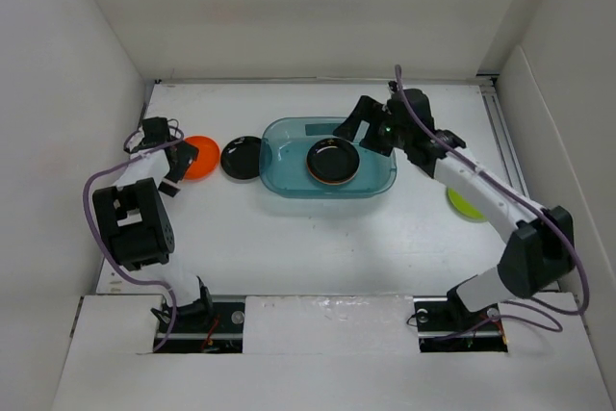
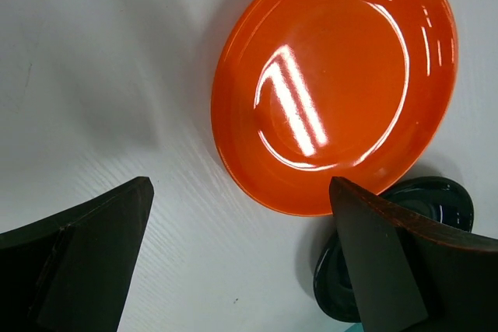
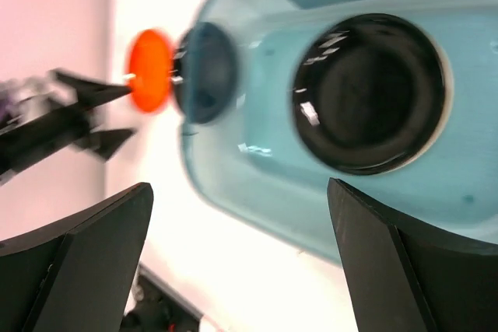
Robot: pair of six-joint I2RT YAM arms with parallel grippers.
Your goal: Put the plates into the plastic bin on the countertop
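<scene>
The left gripper moves down astride the orange plate's near rim (image 1: 187, 176) (image 2: 232, 175) and closes next. That rim lies below, in line with the gap between the open fingers.
The teal plastic bin (image 1: 289, 175) stands mid-countertop with a glossy black plate (image 1: 333, 162) inside; the right wrist view shows both the bin (image 3: 257, 184) and that plate (image 3: 369, 91). A second black plate (image 1: 241, 157) lies just left of the bin, and an orange plate (image 1: 202, 157) lies left of that. My left gripper (image 1: 183, 168) is open and empty, low beside the orange plate (image 2: 334, 83), with the black plate (image 2: 447, 200) behind its right finger. My right gripper (image 1: 361, 130) is open and empty above the bin's far side. A lime green plate (image 1: 466, 205) is partly hidden under the right arm.
White walls close in the countertop (image 1: 289, 238) on the left, back and right. The right arm's forearm (image 1: 481, 190) stretches over the countertop's right part. The left arm's elbow (image 1: 135, 223) sits near the left wall.
</scene>
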